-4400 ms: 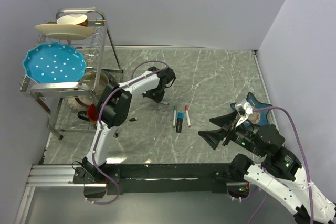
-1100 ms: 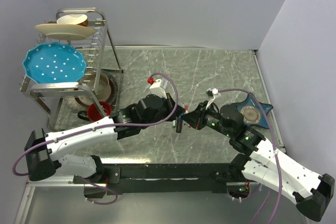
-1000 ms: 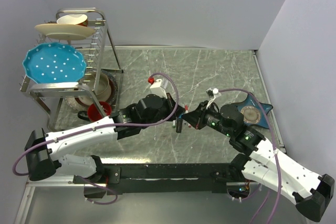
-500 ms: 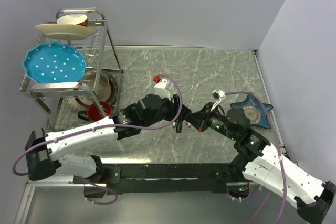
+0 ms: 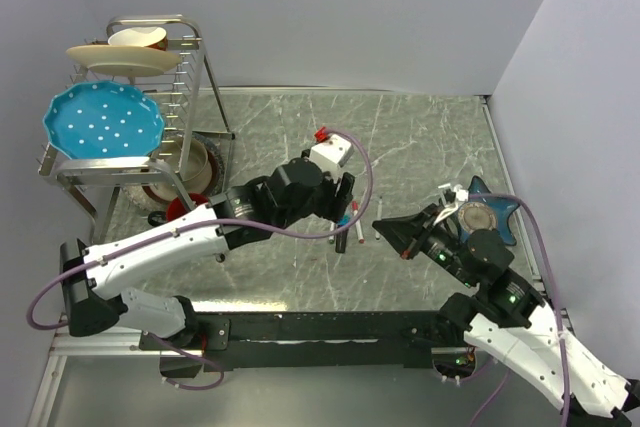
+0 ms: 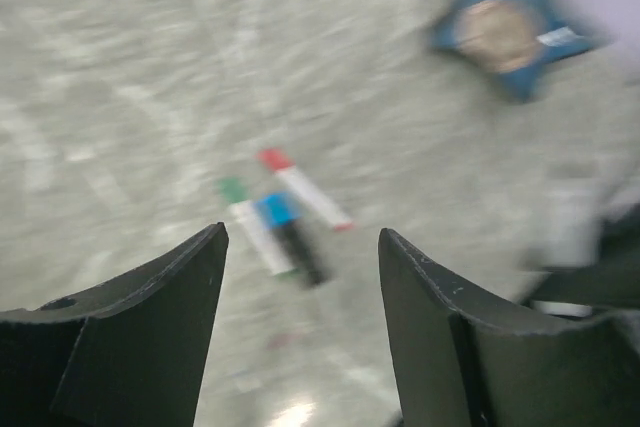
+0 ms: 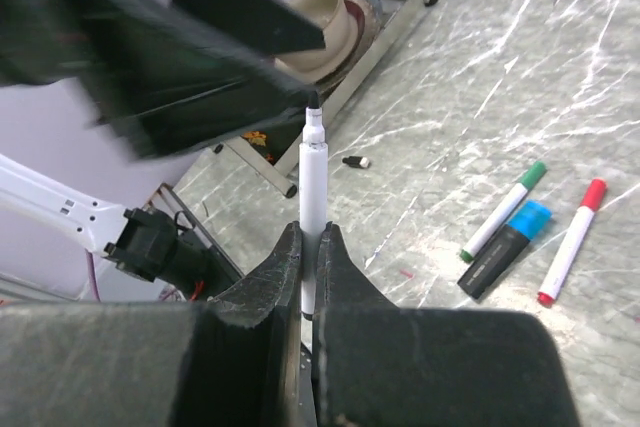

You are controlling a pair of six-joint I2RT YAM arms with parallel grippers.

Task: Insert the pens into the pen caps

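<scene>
My left gripper will go down to the left in the top view and close on the loose black cap (image 7: 352,161), as the white pen's tip is bare.
My right gripper (image 7: 310,230) is shut on a thin white pen (image 7: 313,182), held about level, its bare black tip toward the back. From above, this gripper (image 5: 382,226) hovers just right of the pens on the table. Those are a green-capped pen (image 7: 503,209), a thick black pen with a blue cap (image 7: 505,247) and a red-capped pen (image 7: 570,240), lying side by side. A loose black cap (image 7: 352,161) lies near the rack's leg. My left gripper (image 6: 300,235) is open and empty, high above the three pens (image 6: 285,217).
A dish rack (image 5: 190,67) with a blue plate (image 5: 103,122), a cream plate and bowls stands at the back left. A red cup (image 5: 178,209) sits by its foot. A blue star-shaped coaster (image 5: 485,217) lies at the right.
The two grippers had met over the pens. My left gripper opened, let go and pulled up and back. The right gripper drew off to the right, keeping the white pen.
</scene>
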